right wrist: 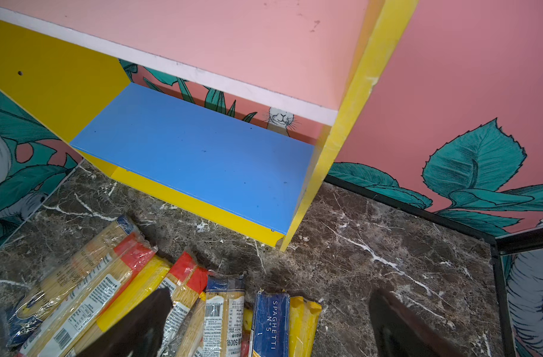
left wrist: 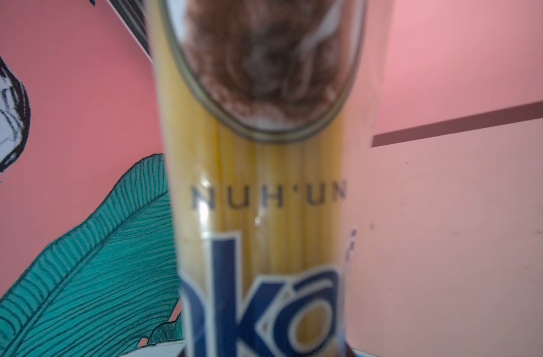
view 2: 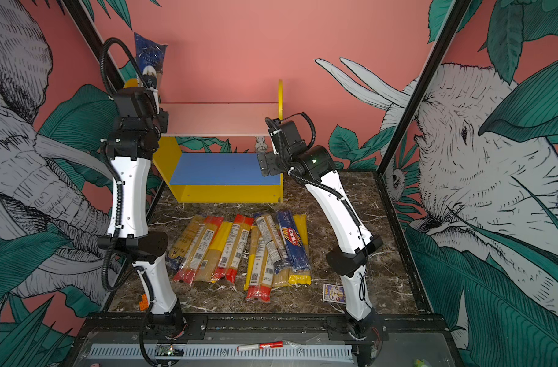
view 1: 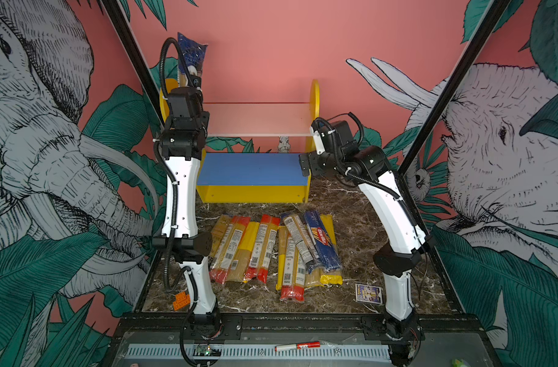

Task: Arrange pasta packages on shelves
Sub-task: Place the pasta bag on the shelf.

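Note:
The upper board is bare, so my left gripper should go down toward its end by the yellow side panel and let go of the package there.
The shelves [view 1: 314,95] are a yellow unit at the back with a pale pink upper board [view 1: 258,119] and a blue lower board [view 1: 252,168]; both boards are bare. My left gripper [view 1: 193,83] is raised over the left end of the upper board, shut on a clear pasta package with dark blue ends [view 1: 191,54] that stands upright. That package [left wrist: 257,185] fills the left wrist view and hides the jaws. Several pasta packages [view 1: 271,251] lie side by side on the marble floor before the shelves. My right gripper [right wrist: 270,324] is open and holds nothing, by the right end of the lower board [right wrist: 196,157], above the packages [right wrist: 226,315].
A small purple-blue card box [view 1: 368,294] lies beside the right arm's base. An orange toy block [view 1: 180,300] sits by the left arm's base. A red and white marker [view 1: 298,346] rests on the front rail. Black frame posts [view 1: 442,92] slant up at both sides.

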